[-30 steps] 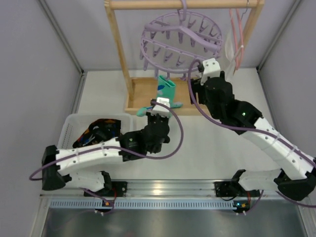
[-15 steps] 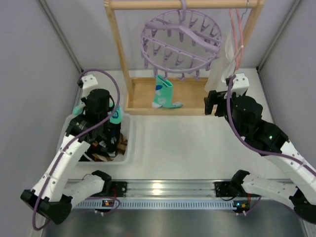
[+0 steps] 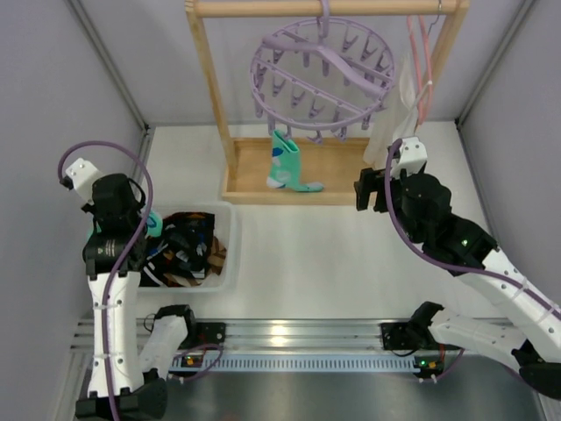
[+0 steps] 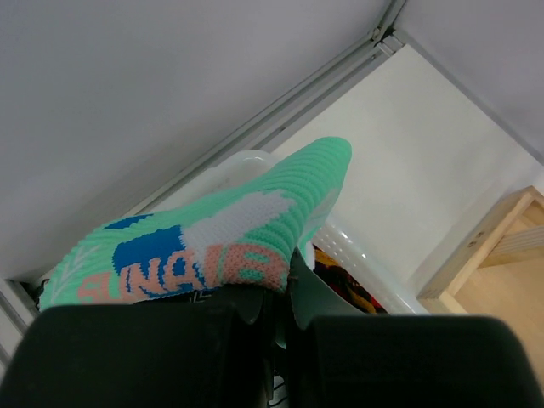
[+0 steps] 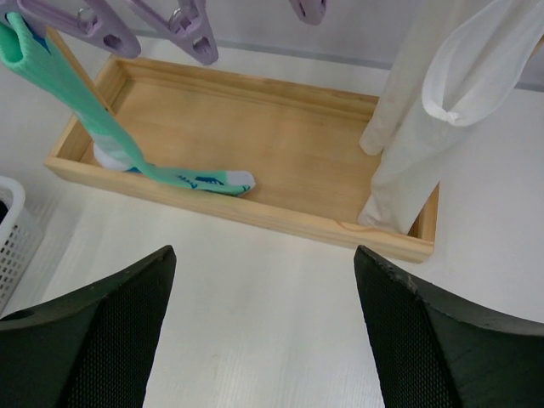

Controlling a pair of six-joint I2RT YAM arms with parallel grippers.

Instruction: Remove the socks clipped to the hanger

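The first teal-and-white sock is still above the white basket's rim, so the left gripper needs to tilt down and go lower toward the dark socks before it opens.
The lavender hanger (image 3: 321, 74) hangs from the wooden rack's top bar. One teal-and-white sock (image 3: 287, 163) stays clipped to it, its foot lying in the rack's wooden base tray (image 3: 245, 167); it also shows in the right wrist view (image 5: 115, 146) under the clip pegs (image 5: 189, 24). My left gripper (image 3: 145, 224) is at the far left, shut on a second teal-and-white sock (image 4: 212, 234), held over the left rim of the white basket (image 3: 224, 212). My right gripper (image 3: 367, 188) is open and empty, raised in front of the tray's right end.
The basket holds several dark and brown socks (image 3: 186, 249). A long white cloth (image 5: 425, 127) and a thin pink hanger (image 3: 426, 61) hang at the rack's right end. Grey walls close in on both sides; the left arm is close to the left wall.
My left gripper pulled a teal sock from the rack and carried it left to the basket's far side. My right gripper drew back and down from the hanger.
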